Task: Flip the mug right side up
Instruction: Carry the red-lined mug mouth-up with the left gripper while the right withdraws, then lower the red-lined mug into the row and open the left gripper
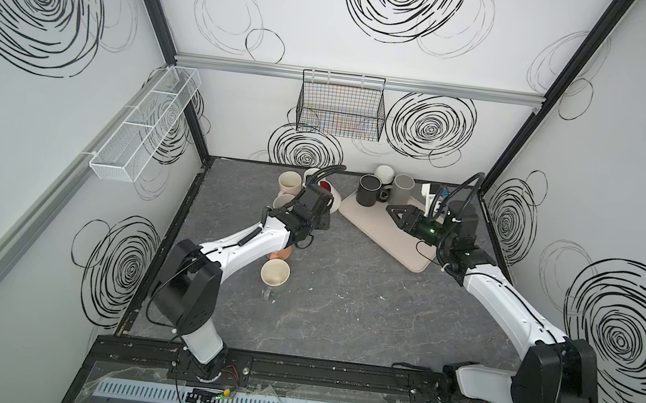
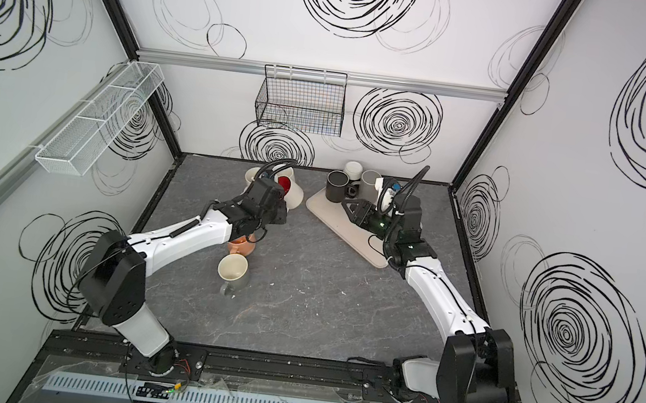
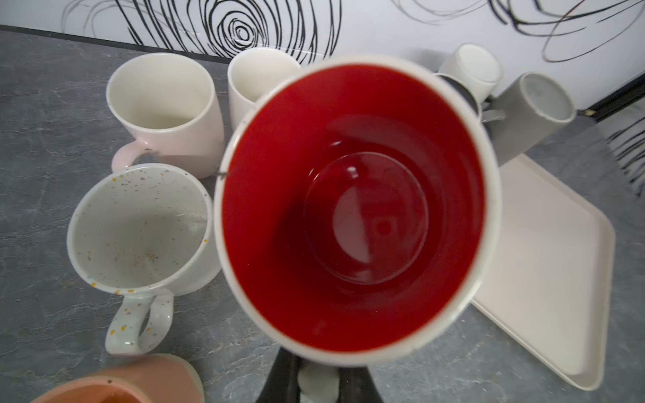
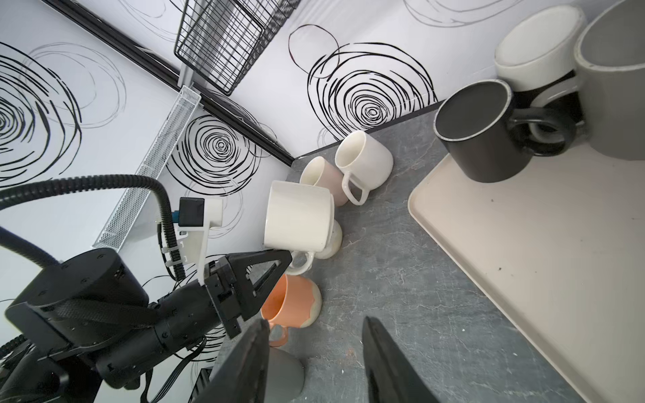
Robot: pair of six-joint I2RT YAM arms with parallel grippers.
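I will next tip the fingers of my left gripper down to level the tilted mug. Then I will lower the mug onto the bare tabletop below, between the speckled mug and tray (image 1: 387, 242), and let it go.
The mug (image 3: 352, 209) is white with a red inside. It hangs tilted above the table at the back, and its red inside (image 1: 325, 186) shows from above in both top views. My left gripper (image 3: 318, 371) is shut on its white handle (image 4: 301, 262), with the fingers (image 4: 260, 265) either side of it. Its white body (image 2: 294, 200) is next to the tray's corner. My right gripper (image 4: 316, 324) is open with nothing between its fingers. It hovers over the tray (image 1: 387, 242), pointing towards the held mug.
A pink mug (image 3: 164, 104), a cream mug (image 3: 256, 78) and a speckled mug (image 3: 139, 230) stand upright beside the held mug. An orange mug (image 2: 240, 245) and a grey mug (image 1: 274, 275) are nearer the front. Dark (image 1: 368, 190), grey (image 1: 403, 189) and white (image 1: 384, 173) mugs sit at the tray's far end.
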